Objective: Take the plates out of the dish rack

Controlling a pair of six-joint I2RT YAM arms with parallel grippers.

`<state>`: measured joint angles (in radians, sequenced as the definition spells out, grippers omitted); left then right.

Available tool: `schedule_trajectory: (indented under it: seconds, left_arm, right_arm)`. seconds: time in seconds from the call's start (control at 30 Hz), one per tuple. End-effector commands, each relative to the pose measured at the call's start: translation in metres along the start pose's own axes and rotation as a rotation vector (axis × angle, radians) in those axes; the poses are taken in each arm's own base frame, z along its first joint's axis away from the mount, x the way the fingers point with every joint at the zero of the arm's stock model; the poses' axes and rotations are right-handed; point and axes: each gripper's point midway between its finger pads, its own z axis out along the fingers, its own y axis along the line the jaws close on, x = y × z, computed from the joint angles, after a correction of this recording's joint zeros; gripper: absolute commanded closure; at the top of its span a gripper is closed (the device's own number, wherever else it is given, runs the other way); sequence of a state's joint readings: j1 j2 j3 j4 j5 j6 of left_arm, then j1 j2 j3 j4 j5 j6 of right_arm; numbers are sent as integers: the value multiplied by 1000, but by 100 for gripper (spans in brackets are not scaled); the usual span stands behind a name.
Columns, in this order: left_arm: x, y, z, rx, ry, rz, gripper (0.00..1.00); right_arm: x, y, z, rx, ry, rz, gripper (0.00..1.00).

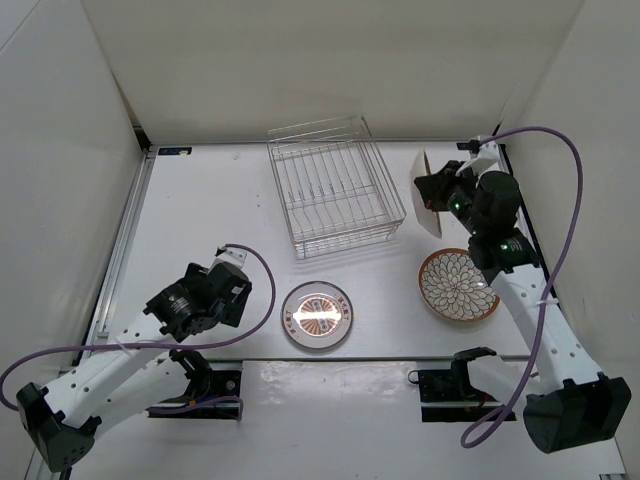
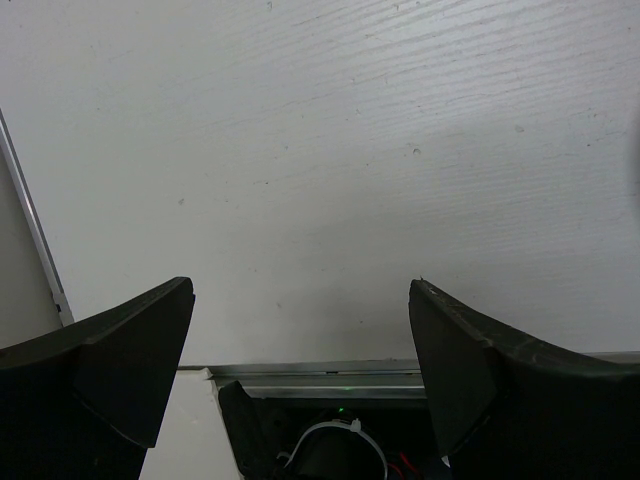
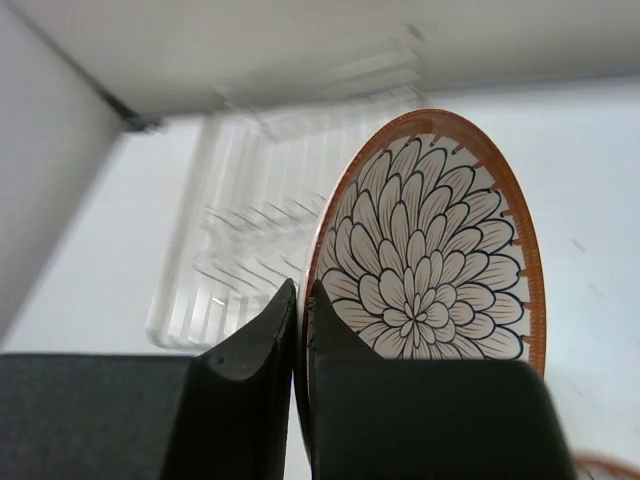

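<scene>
The robot's right gripper will move back and down, tilting downward, and let go of its plate's rim over a matching petal plate (image 3: 610,468), since that one lies flat on the table.
The silver wire dish rack (image 1: 335,185) stands at the back middle with no plate in it; it shows blurred in the right wrist view (image 3: 250,240). My right gripper (image 1: 434,192) is shut on the rim of a petal-patterned plate (image 3: 430,260) and holds it on edge in the air, right of the rack; its white back shows from above (image 1: 428,200). A second petal plate (image 1: 458,285) lies flat on the table below it. The orange-striped plate (image 1: 317,315) lies flat at the front middle. My left gripper (image 1: 238,283) is open and empty, left of the striped plate (image 2: 300,300).
White walls close in the table on the left, back and right. An aluminium rail (image 1: 125,240) runs along the left edge. The arm mounts (image 1: 450,380) sit at the near edge. The rim of the lying petal plate (image 3: 610,465) peeks into the right wrist view.
</scene>
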<state>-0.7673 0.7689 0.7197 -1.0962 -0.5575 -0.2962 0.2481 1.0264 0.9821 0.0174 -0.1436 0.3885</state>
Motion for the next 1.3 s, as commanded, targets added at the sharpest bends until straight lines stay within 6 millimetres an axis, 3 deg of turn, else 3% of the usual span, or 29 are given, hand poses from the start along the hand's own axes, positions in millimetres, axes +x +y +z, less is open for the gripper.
schedule_trajectory:
  seconds: [0.0,0.1,0.2,0.43,0.73,0.97,1.1,1.23,1.27]
  left_arm:
    - [-4,2,-2,-7,-13,-10,1]
    - [-4,2,-1,-9,-5,-3,1]
    - [-4,1,0,-11,3,0,1]
    - [-4,0,2,-12,14,13,1]
    - [-3,0,3,-19,24,16,1]
    - [-3,0,3,-16,21,15,1]
    - [-3,0,3,-17,24,17,1]
    - [-3,0,2,-13,18,14,1]
    - [-3,-1,2,-13,22,14,1]
  right_arm:
    - [11,-46,-25,243,70,-138,100]
    - [53,-72,-51,359,202,-136,100]
    - [78,-93,-71,463,266,-145,100]
    - [101,-115,-101,588,370,-184,100]
    - [141,-129,-100,636,471,-129,100]
    - [162,-132,-95,634,491,-82,100]
    - [175,-131,-91,625,513,-45,95]
    - [189,-129,-88,605,547,-16,70]
    - [192,-129,-88,604,558,-10,68]
